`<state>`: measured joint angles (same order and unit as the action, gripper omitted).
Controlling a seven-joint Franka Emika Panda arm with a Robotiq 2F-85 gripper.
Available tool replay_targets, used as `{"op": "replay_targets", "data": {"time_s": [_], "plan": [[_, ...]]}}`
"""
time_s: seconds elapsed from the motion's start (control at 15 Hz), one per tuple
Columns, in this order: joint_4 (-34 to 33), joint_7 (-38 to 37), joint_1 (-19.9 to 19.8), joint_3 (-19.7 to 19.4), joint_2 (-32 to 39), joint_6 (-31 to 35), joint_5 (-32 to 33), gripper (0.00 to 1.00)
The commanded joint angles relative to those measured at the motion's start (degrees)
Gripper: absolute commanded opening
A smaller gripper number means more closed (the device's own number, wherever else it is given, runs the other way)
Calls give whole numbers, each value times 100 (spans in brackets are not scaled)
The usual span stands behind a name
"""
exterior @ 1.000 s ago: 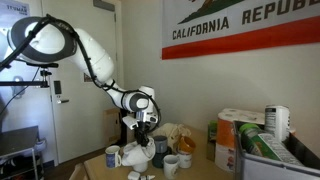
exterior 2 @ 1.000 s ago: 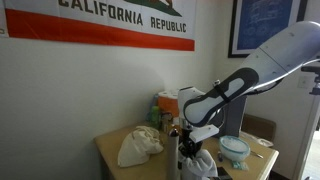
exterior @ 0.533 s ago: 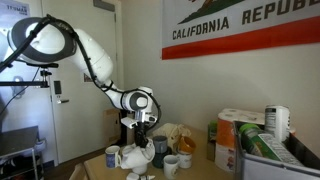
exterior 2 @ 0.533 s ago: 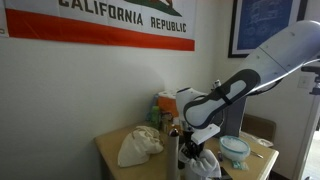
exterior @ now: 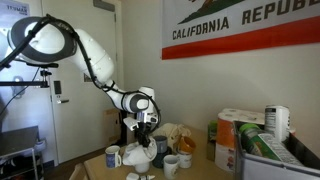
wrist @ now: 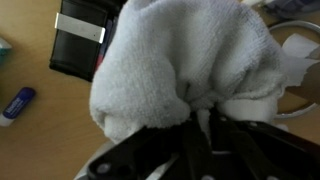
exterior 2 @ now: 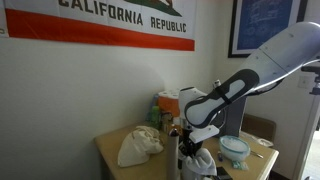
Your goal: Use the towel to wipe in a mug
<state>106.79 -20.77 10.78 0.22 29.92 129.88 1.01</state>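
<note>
I will raise my gripper, cross the mugs and lower the towel onto bare tabletop by the gray bin (exterior: 207, 170), beyond them from my gripper.
My gripper (wrist: 205, 120) is shut on a white towel (wrist: 180, 60). The bunched towel fills the middle of the wrist view and hides what lies right under it. A white curved rim (wrist: 252, 104) shows at the towel's right edge; I cannot tell if it is a mug. In both exterior views the gripper (exterior: 144, 136) (exterior 2: 191, 150) points down over the table with the towel (exterior: 138, 156) (exterior 2: 199, 166) hanging at table height. White mugs stand near it: one (exterior: 113, 156) on one side and two (exterior: 171, 163) (exterior: 185, 159) on the other.
A black wallet (wrist: 80, 38) and a small blue object (wrist: 18, 103) lie on the wooden table (wrist: 40, 140). A heap of cream cloth (exterior 2: 139, 146), a bowl (exterior 2: 236, 150) and cartons (exterior: 230, 140) share the table. A wall stands close behind.
The gripper and towel have barely shifted over the table; the grip on the towel is unchanged.
</note>
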Motion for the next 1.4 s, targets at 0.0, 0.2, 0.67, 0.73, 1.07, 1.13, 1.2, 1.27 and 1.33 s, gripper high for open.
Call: {"op": "replay_targets", "data": {"time_s": [0.0, 0.2, 0.67, 0.73, 1.07, 1.13, 1.2, 1.27, 1.33], "plan": [[96, -280, 115, -138, -34, 31, 231, 3], [5, -15, 28, 13, 14, -328, 132, 3], [5, 187, -123, 77, -134, -229, -113, 3], [-7, 168, -109, 59, -172, -276, -73, 3], [-154, 345, -146, 81, -437, -651, -55, 3], [-199, 370, -148, 77, -503, -736, -30, 3], [-273, 396, -149, 71, -578, -859, 3, 3], [-371, 445, -157, 60, -664, -979, 43, 3], [-466, 425, -155, 41, -731, -1059, 98, 3]]}}
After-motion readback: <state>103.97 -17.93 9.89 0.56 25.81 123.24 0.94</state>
